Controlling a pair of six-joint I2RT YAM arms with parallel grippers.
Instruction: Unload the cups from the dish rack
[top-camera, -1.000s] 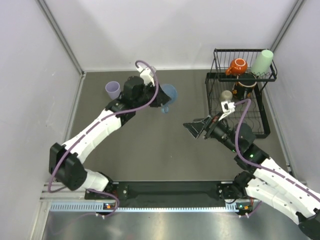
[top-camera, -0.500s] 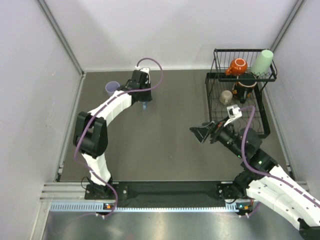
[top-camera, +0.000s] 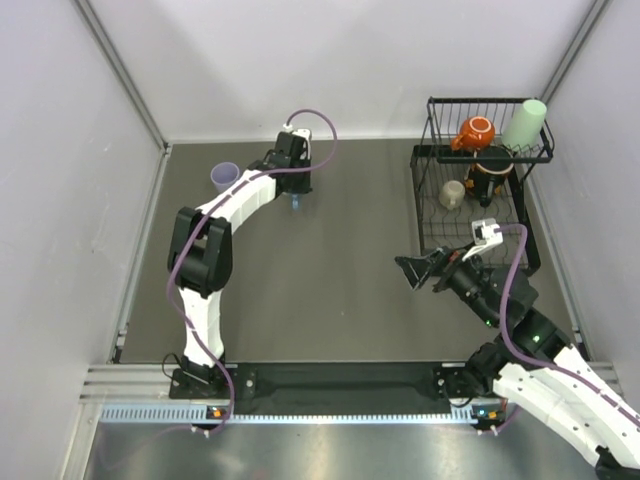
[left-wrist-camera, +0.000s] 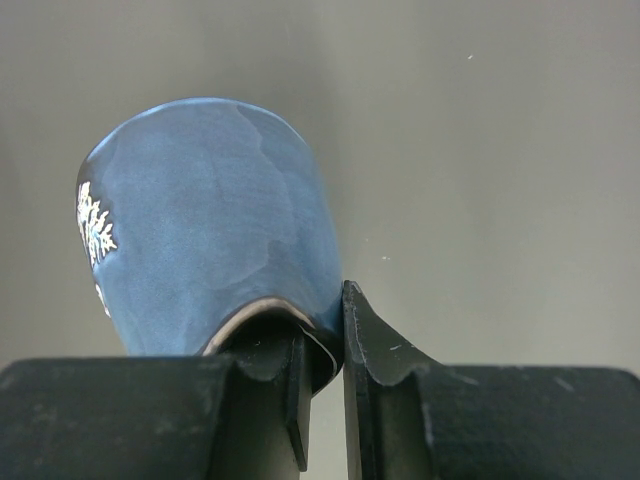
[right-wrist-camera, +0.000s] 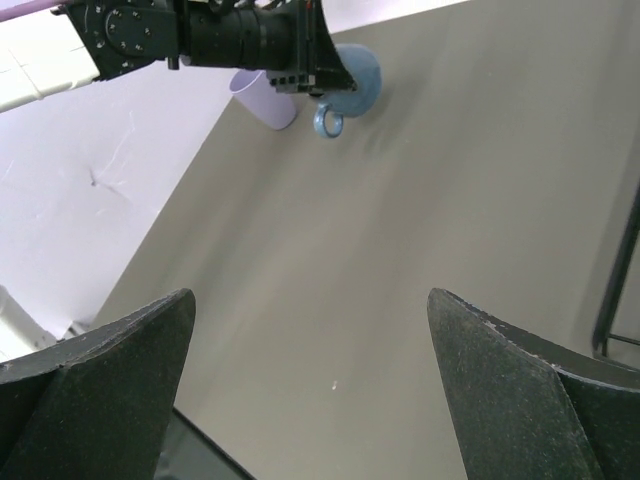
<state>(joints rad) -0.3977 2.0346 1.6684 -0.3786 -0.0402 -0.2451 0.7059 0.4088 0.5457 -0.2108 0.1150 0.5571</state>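
Note:
The bare tabletop beside the lavender tumbler (top-camera: 224, 177) is clear, so my left gripper should go down slightly toward the tumbler next and let go of the blue mug's rim over that spot.
My left gripper (left-wrist-camera: 325, 300) is shut on the rim of the blue mug (left-wrist-camera: 200, 230), one finger inside and one outside. In the top view the left gripper (top-camera: 294, 192) is at the far middle-left, covering most of the blue mug (top-camera: 296, 205). I cannot tell whether the mug touches the table. The lavender tumbler (top-camera: 224, 177) stands just left of it. The dish rack (top-camera: 530, 255) at the far right holds the orange mug (top-camera: 476, 130), pale green tumbler (top-camera: 524, 124), black floral mug (top-camera: 487, 175) and beige mug (top-camera: 453, 192). My right gripper (top-camera: 415, 270) is open and empty, left of the rack.
The right wrist view shows its open fingers (right-wrist-camera: 100, 350) over bare grey table, with the blue mug (right-wrist-camera: 355, 75), lavender tumbler (right-wrist-camera: 265, 100) and left gripper (right-wrist-camera: 300, 50) far off. White walls enclose the table on the left, back and right.
My left arm has carried the blue mug leftward and stretched toward the back, beside the lavender tumbler. My right gripper has drawn back toward the near right, still open.

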